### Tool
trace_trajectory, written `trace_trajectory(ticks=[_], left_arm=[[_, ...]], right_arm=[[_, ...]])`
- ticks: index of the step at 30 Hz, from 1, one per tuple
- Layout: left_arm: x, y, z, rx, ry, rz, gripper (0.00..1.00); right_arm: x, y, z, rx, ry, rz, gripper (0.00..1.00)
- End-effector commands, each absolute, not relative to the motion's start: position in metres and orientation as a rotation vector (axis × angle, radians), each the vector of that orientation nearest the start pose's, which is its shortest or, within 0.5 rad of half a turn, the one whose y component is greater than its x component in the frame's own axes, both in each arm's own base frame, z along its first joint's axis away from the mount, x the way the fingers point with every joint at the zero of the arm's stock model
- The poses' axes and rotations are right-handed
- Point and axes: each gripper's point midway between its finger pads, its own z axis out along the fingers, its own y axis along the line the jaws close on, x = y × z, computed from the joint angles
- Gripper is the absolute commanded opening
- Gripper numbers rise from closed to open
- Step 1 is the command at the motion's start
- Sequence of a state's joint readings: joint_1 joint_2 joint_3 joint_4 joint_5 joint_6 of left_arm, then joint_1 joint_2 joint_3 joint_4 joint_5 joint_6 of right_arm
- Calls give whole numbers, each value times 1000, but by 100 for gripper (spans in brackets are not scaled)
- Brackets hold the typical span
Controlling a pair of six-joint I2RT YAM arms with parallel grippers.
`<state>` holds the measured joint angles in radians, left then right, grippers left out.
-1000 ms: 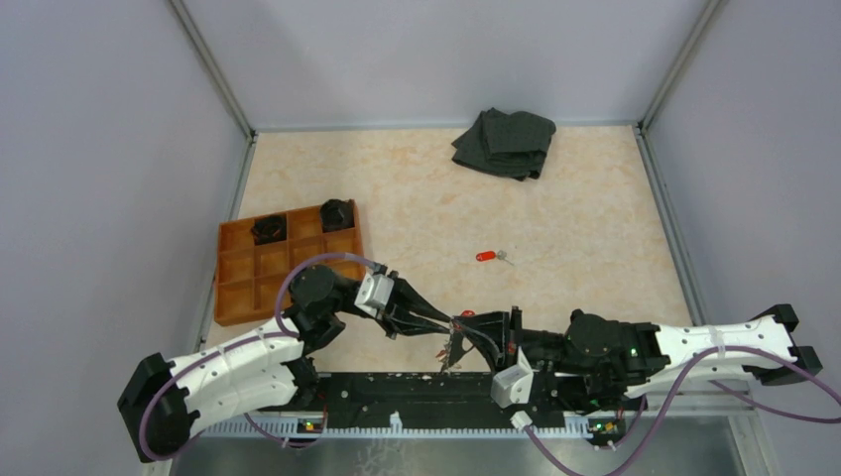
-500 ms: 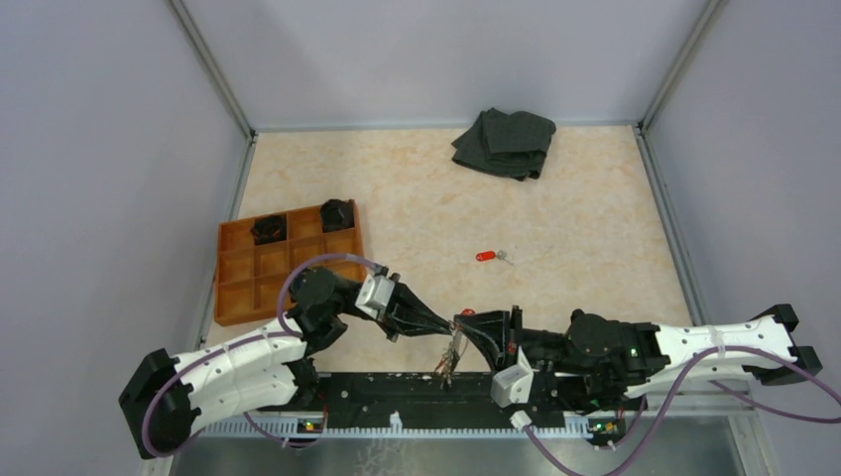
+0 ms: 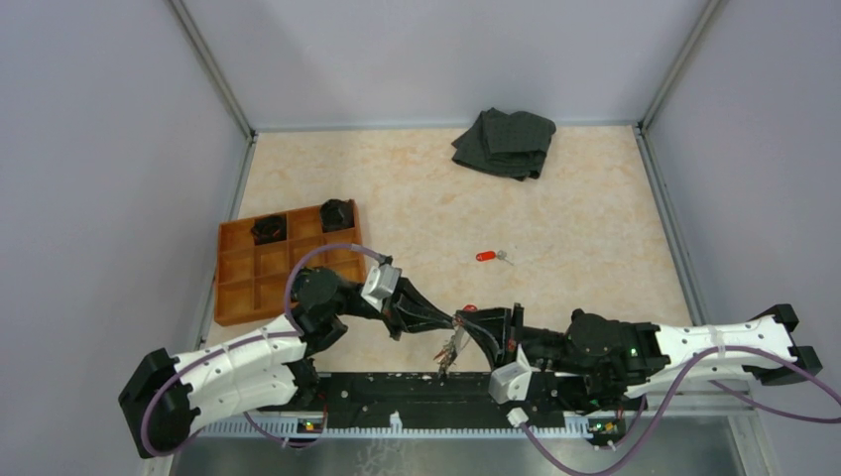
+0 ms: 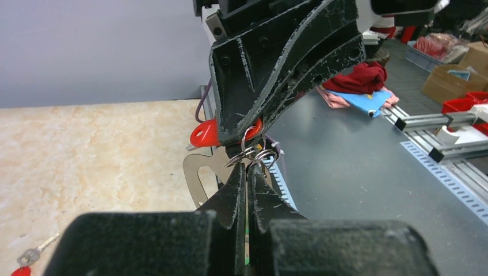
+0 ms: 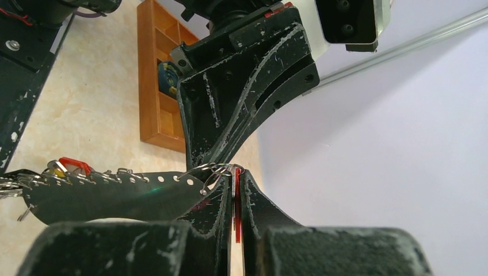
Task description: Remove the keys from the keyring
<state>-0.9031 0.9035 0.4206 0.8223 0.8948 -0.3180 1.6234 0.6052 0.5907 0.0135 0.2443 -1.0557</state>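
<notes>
The loose key lies below and outward of the robot's right gripper, so the right gripper has to turn downward, lower outward and let go of its key on the tabletop beside it.
My left gripper [image 3: 454,322] and right gripper [image 3: 469,325] meet tip to tip above the table's near edge. The left gripper [image 4: 248,168] is shut on the keyring [image 4: 253,155], thin silvery wire loops. The right gripper [image 5: 236,173] is shut on a key [image 5: 236,198] with a red tag, which also shows in the left wrist view [image 4: 204,135]. A flat silvery plate [image 5: 115,192] with holes along its edge hangs from the loops, with several keys [image 5: 60,168] at its far end. This bunch [image 3: 448,349] dangles below the grippers. Another key [image 3: 486,256] with a red tag lies loose on the table.
An orange gridded tray [image 3: 238,297] stands at the left with two black coiled objects [image 3: 268,228] in its far cells. A dark folded cloth [image 3: 506,142] lies at the back. The black base rail [image 3: 397,387] runs along the near edge, under the bunch.
My left wrist has lifted and turned slightly. The hanging bunch has swung from upright to tilted, a little to the left. The right arm has hardly moved.
</notes>
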Motion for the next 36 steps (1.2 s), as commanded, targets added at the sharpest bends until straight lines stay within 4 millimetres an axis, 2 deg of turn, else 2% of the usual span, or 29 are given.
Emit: trace_trajectory(ticks=[1, 9, 18, 26, 32, 36], left_arm=[[73, -311, 286, 1080, 1065, -1539, 0], [83, -310, 285, 973, 1186, -1657, 0], [100, -295, 284, 837, 1277, -1790, 0], [106, -295, 283, 815, 1296, -1771, 0], [127, -295, 276, 723, 1397, -1668, 0], [153, -292, 266, 609, 1490, -1573, 0]], right_arm=[[61, 284, 337, -1366, 519, 283, 0], [63, 284, 332, -1377, 531, 271, 0], [66, 284, 323, -1401, 544, 245, 0], [73, 285, 312, -1415, 590, 201, 0], [104, 280, 302, -1273, 899, 167, 0], [127, 278, 292, -1134, 1120, 136, 0]])
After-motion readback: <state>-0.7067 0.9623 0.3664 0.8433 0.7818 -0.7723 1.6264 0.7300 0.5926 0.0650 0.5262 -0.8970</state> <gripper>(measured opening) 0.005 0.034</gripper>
